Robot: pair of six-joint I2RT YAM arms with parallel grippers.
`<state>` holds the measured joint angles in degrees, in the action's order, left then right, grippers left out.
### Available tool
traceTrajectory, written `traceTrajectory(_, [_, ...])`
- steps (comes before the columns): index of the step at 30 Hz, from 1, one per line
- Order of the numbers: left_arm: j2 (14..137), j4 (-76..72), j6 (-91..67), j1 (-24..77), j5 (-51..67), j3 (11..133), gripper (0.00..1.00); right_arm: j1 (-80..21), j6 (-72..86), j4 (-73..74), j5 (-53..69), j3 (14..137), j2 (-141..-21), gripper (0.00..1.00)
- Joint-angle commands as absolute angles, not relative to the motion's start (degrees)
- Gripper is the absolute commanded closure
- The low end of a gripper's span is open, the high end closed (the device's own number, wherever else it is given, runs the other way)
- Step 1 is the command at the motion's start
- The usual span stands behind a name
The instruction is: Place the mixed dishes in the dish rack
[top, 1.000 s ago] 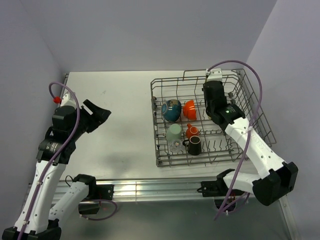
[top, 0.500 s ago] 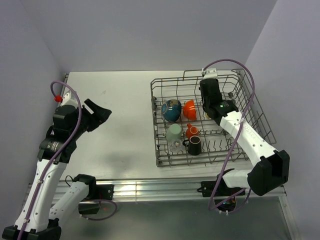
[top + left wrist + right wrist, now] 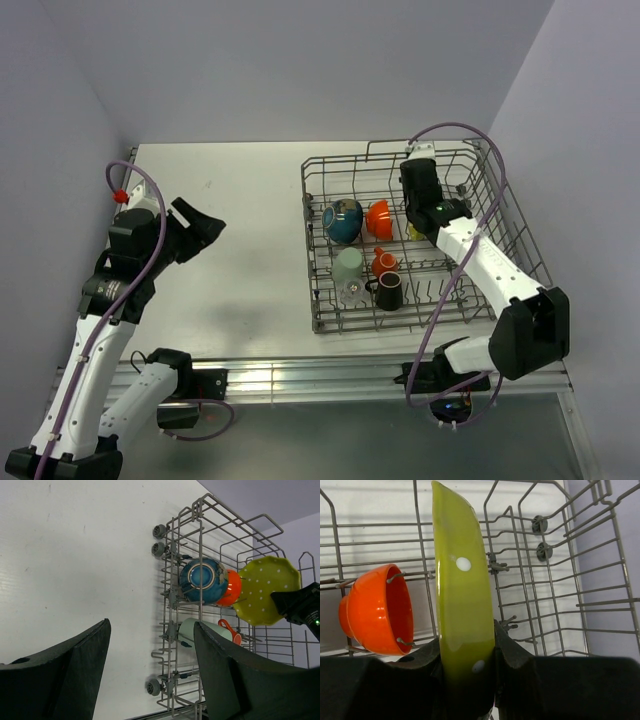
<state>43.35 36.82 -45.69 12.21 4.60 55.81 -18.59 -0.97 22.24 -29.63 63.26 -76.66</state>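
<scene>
The right gripper brings the on-edge yellow-green plate down onto the bare rack wires below next and releases its rim, since they lie open beside the orange-red bowl (image 3: pixel 380 610).
The dish rack (image 3: pixel 312 262) stands on the right of the table. Inside it, my right gripper (image 3: pixel 467 645) is shut on the rim of the yellow-green plate (image 3: pixel 462 590), which it holds on edge just right of the orange-red bowl (image 3: pixel 380 610). From above, the right gripper (image 3: pixel 415 222) is over the rack's middle. The blue bowl (image 3: pixel 343 220), pale green cup (image 3: pixel 348 265), clear glass (image 3: pixel 350 292), small orange cup (image 3: pixel 384 262) and dark mug (image 3: pixel 388 292) sit in the rack's left half. My left gripper (image 3: pixel 200 225) hangs open over the bare table at the left, holding nothing.
The rack's right half (image 3: pixel 555 580) holds only bare wires and upright tines. Small wheels (image 3: pixel 159 531) stick out on the rack's left side. Purple-grey walls close in the table at the back, left and right.
My right arm has come down and a little left with the plate, closer to the orange-red bowl. The left arm has hardly moved.
</scene>
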Motion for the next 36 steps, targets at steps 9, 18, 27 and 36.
traceTrajectory(9, [43.24, 33.84, -45.0, 12.13, 5.89, 55.9, 0.27, -18.19, -0.09, 18.89, -30.76, 64.86, -78.31, 1.0])
traceTrajectory(18, [43.24, 34.1, -45.26, 12.13, 6.15, 55.72, 0.27, -18.11, 2.46, 20.3, -30.06, 64.69, -79.45, 1.0])
traceTrajectory(27, [42.98, 34.72, -45.7, 12.13, 6.33, 55.72, 0.27, -17.4, 4.48, 20.74, -29.27, 64.95, -80.24, 0.6])
traceTrajectory(36, [43.15, 34.63, -46.05, 12.13, 6.68, 55.72, 0.27, -16.52, 5.36, 21.27, -30.15, 66.27, -79.72, 0.07])
